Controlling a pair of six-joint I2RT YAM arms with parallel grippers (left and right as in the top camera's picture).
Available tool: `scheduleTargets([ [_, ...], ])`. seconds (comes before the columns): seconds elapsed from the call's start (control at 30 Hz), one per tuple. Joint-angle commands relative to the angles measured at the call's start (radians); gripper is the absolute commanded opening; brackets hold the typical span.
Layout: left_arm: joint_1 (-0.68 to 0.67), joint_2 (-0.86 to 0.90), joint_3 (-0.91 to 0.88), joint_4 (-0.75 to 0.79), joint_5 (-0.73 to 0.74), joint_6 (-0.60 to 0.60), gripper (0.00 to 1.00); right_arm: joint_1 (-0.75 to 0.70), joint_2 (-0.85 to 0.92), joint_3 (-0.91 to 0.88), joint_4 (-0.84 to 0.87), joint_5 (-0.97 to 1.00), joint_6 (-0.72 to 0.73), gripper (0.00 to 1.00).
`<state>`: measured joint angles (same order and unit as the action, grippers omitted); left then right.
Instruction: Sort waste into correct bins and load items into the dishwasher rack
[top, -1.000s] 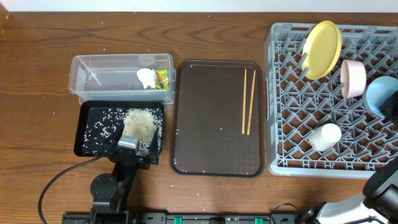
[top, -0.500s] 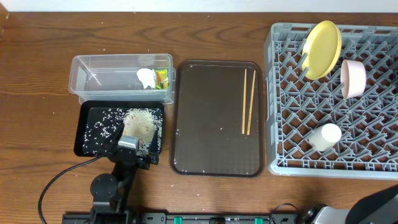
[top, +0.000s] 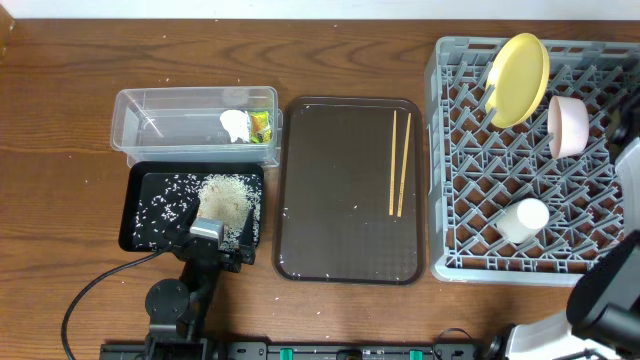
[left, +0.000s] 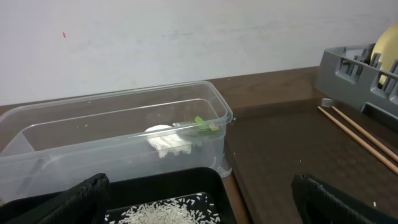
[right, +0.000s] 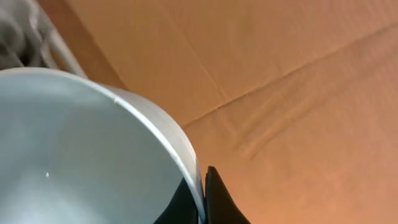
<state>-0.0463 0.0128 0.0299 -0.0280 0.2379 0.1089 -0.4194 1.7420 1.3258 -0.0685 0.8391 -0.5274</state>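
Observation:
I should turn my right gripper and move it to the left in the overhead view, over the rack (top: 470, 150) by the pink bowl, because the light blue bowl is hanging outside the rack.
My right gripper (right: 202, 193) is shut on the rim of the light blue bowl (right: 81, 155), which is out of the overhead view; only the right arm (top: 630, 165) shows at the rack's right edge. The grey rack (top: 470, 150) holds the yellow plate (top: 520, 78), the pink bowl (top: 568, 126) and the white cup (top: 524, 218). Two chopsticks (top: 399, 163) lie on the brown tray (top: 340, 230). The clear tub (top: 150, 125) holds the tissue (top: 234, 124) and wrapper (top: 260, 126). Rice (top: 225, 197) lies in the black tray (top: 140, 215). My left gripper (top: 205, 235) is open and empty over that tray's front edge.
The left wrist view shows the tub (left: 124, 134) with tissue (left: 168, 140) and wrapper (left: 202, 124), the rice (left: 168, 211) below, and the chopsticks (left: 357, 134) at right. A black cable (top: 90, 290) runs across the front left of the table.
The light blue bowl, at the rack's right edge one second ago, has left the overhead view. The right arm has moved up along the right edge. The left arm has not moved.

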Motion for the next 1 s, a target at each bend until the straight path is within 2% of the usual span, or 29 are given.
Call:
scheduleTargets([
  [0.0,0.006,-0.006,-0.026,-0.018,0.020,0.010,0.95,0.008,0.022,0.006,0.026,0.055,-0.243,0.01],
  [0.37,0.006,-0.006,-0.026,-0.018,0.020,0.010,0.95,0.015,0.109,0.005,0.024,0.045,-0.289,0.01],
  [0.73,0.006,-0.006,-0.026,-0.018,0.020,0.010,0.95,0.086,0.189,0.005,-0.005,0.047,-0.307,0.02],
  [0.77,0.006,-0.006,-0.026,-0.018,0.020,0.010,0.95,0.095,0.189,0.005,-0.007,0.032,-0.305,0.06],
  [0.83,0.006,-0.006,-0.026,-0.018,0.020,0.010,0.95,0.115,0.182,0.005,-0.006,0.001,-0.303,0.24],
  [0.97,0.006,-0.006,-0.026,-0.018,0.020,0.010,0.95,0.155,0.172,0.005,-0.006,-0.014,-0.296,0.29],
])
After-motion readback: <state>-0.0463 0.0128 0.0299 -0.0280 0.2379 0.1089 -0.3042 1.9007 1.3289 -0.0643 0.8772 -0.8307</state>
